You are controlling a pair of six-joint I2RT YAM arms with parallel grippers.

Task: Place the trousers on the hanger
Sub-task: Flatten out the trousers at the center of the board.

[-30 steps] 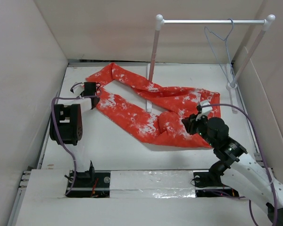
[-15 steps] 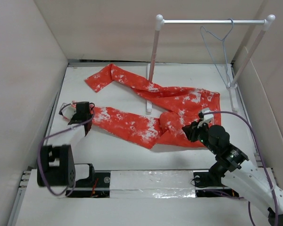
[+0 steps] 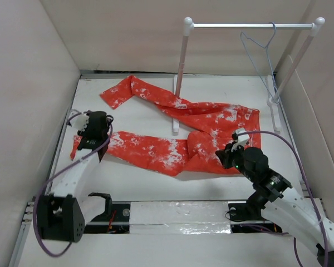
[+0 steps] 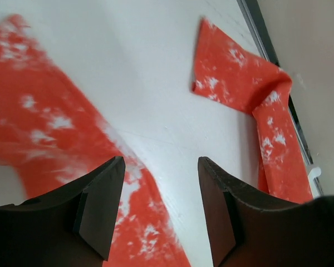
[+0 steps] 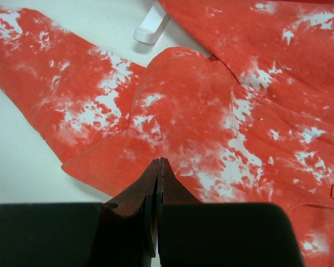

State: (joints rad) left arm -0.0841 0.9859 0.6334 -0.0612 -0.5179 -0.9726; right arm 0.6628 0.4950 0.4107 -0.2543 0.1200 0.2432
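Note:
My left gripper should next move outward and down onto the near corner of the far leg's end [image 3: 114,107] [image 4: 197,87], which is clear of folds.
The trousers [image 3: 211,119] lie flat on the table, bright red-orange with white blotches. Their waist is at the right, one leg runs to the back left, and the other runs to the near left. My left gripper [image 3: 96,119] hovers over the end of the near leg, open and with nothing between its fingers [image 4: 103,206]; the trousers [image 4: 39,122] lie below it. My right gripper [image 3: 225,156] is shut and empty just above the trousers [image 5: 239,83] where the legs meet. The hanger [image 3: 260,53], thin pale wire, hangs on the rail at the back right.
The white two-pole rail stand [image 3: 250,25] stands at the back, its left foot [image 3: 175,125] on the table between the legs; that foot [image 5: 150,28] also shows in the right wrist view. Pale walls close in the table on the left, back and right.
My left gripper dragged the near leg's end leftward and toward the front, then opened and let it go. The right gripper shut fully and shifted slightly toward the front.

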